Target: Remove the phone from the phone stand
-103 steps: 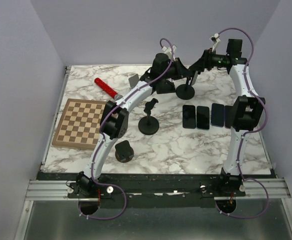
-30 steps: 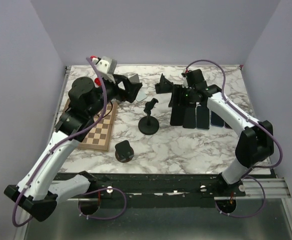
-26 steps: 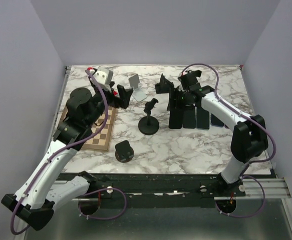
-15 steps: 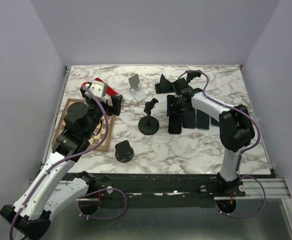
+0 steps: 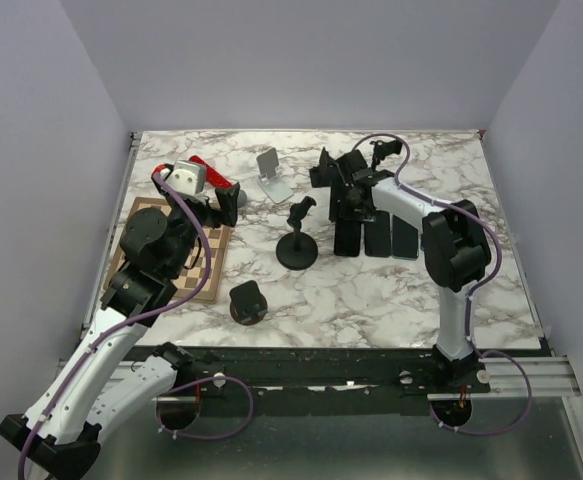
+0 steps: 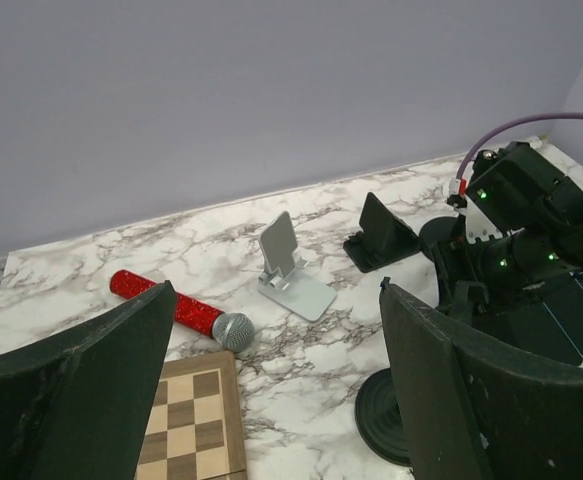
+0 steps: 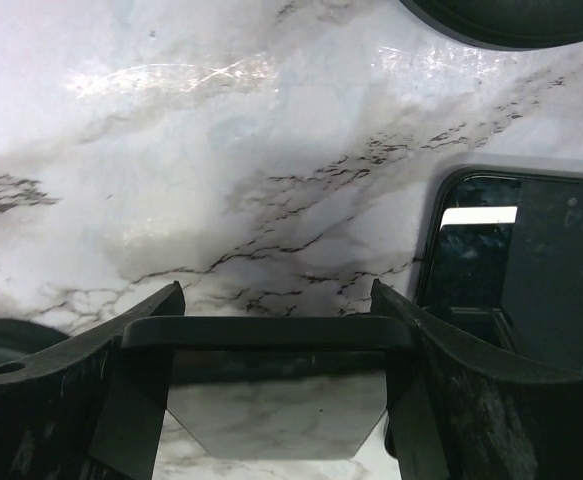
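Observation:
I will next move my right gripper down and slightly outward onto the bare marble (image 7: 291, 245) beside the flat phone and release the black phone there, because the black phone hangs free of any stand.
My right gripper (image 5: 347, 203) (image 7: 276, 300) is shut on a black phone (image 7: 271, 333), its two fingers pressed on the long edges. The glossy screen mirrors the marble. In the top view this phone (image 5: 346, 238) hangs just left of a row of phones (image 5: 391, 235) lying flat. It rests on no stand. A black phone stand (image 5: 296, 245) on a round base is to its left, and another round base (image 7: 511, 18) shows at the top of the right wrist view. My left gripper (image 5: 227, 204) (image 6: 281, 400) is open and empty above the chessboard (image 5: 171, 250).
A silver folding stand (image 5: 272, 173) (image 6: 293, 272) and a black wedge stand (image 5: 323, 170) (image 6: 381, 236) sit at the back. A red microphone (image 5: 211, 172) (image 6: 176, 312) lies behind the chessboard. A small black holder (image 5: 248, 301) is near the front. One flat phone (image 7: 516, 270) lies just right of the held one.
My left arm has pulled back from the black round-based stand at the back to above the chessboard. My right arm has folded in, bringing the phone from that stand to the left end of the phone row.

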Robot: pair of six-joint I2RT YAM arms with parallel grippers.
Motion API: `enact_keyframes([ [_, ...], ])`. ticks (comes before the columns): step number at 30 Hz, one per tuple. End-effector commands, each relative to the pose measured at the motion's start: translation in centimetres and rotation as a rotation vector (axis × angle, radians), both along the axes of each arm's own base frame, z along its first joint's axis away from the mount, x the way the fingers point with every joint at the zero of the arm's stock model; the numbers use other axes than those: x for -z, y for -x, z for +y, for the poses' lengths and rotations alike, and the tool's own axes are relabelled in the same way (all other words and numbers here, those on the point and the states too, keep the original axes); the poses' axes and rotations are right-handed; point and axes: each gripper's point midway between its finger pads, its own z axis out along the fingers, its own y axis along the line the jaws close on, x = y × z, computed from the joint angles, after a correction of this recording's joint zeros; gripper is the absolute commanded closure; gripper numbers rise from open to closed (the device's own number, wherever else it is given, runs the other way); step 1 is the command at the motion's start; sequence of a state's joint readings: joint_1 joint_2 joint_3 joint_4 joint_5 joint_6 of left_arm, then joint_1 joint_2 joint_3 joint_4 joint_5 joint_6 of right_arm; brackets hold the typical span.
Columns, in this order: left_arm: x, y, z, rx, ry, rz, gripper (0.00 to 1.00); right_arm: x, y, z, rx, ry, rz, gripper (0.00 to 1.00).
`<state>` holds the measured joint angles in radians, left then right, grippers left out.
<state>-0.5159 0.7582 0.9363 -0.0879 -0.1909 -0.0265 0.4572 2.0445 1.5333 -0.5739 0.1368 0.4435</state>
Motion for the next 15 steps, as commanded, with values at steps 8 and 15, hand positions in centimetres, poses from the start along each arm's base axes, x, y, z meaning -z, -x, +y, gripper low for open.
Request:
enact_keyframes([
  [8,-0.4,-0.1,0.7,-0.027,0.013,-0.012,0.10,3.4,-0.5,-1.9,0.035,0.124,-0.007,0.74],
  [15,-0.3,-0.2,0.5,-0.020,0.019,-0.005,0.10,4.4,-0.9,-1.8,0.035,0.134,-0.005,0.66],
])
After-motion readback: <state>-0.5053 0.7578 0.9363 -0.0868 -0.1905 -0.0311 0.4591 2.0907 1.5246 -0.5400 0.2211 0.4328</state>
